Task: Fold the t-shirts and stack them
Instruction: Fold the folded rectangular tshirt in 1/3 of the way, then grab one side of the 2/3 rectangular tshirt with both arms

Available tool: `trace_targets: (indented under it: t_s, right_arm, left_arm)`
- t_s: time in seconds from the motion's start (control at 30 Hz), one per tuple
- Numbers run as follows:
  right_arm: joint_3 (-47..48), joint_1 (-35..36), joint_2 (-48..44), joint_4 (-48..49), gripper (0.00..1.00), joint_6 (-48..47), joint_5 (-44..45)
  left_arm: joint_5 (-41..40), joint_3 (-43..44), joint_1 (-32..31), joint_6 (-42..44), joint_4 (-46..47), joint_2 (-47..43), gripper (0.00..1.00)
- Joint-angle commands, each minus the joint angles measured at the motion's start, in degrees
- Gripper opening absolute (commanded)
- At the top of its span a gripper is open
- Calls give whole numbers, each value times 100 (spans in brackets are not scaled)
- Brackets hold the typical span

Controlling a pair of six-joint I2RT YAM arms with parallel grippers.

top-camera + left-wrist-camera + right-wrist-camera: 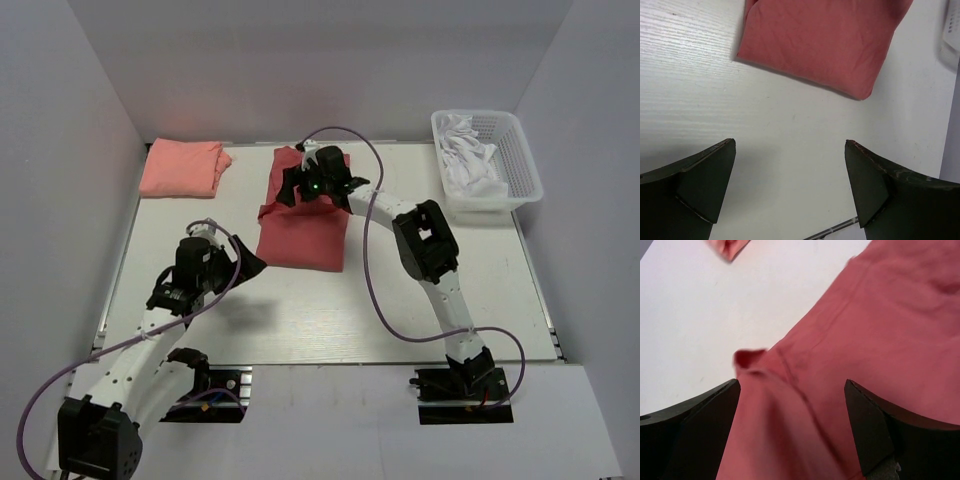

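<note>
Next, my open left gripper should move down onto the red shirt's closest near corner point(263, 260) point(743, 54), since that corner lies below that gripper's fingers and ahead.
The brick-red t-shirt point(303, 228) lies partly folded in the middle of the table. The salmon-pink t-shirt point(183, 168) lies folded at the far left. My right gripper point(312, 184) is low over the far end of the red shirt. In the right wrist view it point(792, 381) is open, with a raised fold of the red shirt point(875, 325) between its jaws. My left gripper point(247, 264) is just left of the red shirt's near corner. In the left wrist view it point(790, 142) is open and empty over bare table, with the red shirt point(820, 45) ahead of it.
A white plastic basket point(523, 160) holding white cloth point(470, 160) stands at the far right. A corner of the salmon shirt point(730, 247) shows at the top of the right wrist view. Grey walls close the table on left, back and right.
</note>
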Motion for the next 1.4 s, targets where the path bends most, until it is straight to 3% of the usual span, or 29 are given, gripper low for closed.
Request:
trace_targets:
  t_s: [0.0,0.17,0.43,0.53,0.67,0.87,1.03,1.2,1.37]
  right_arm:
    - [748,-259,117,-19,90,44,135]
    - [109,-277,-726,-64,90,-361,379]
    - [-2980,-435,-3289,-125,90,-72,1459]
    - [-3956,-548,-3870,-125,90,201,1453]
    - [-4628,-575,-4172,-335,90,465,788]
    - [-5156,-558,-3919,-284,90,711,100]
    - [-5245,-558,-3532,-55,90,870,-392]
    - [-5429,-575,-3268,305,89,1063,-823]
    - [-5746,-540,-3232,683,85,1151,-1008]
  left_arm:
    - [16,278,9,-31,-256,-12,100]
    - [-178,94,9,-188,-2,-12,100]
    - [-784,417,115,-250,455,1357,100]
    - [-784,541,115,-180,868,1754,100]
    - [-784,673,115,30,1290,2404,100]
    - [-626,998,115,216,1651,3222,100]
    - [-407,885,62,216,2089,3705,86]
    - [51,884,9,154,2390,4067,54]
    - [-72,717,9,154,2521,4146,46]
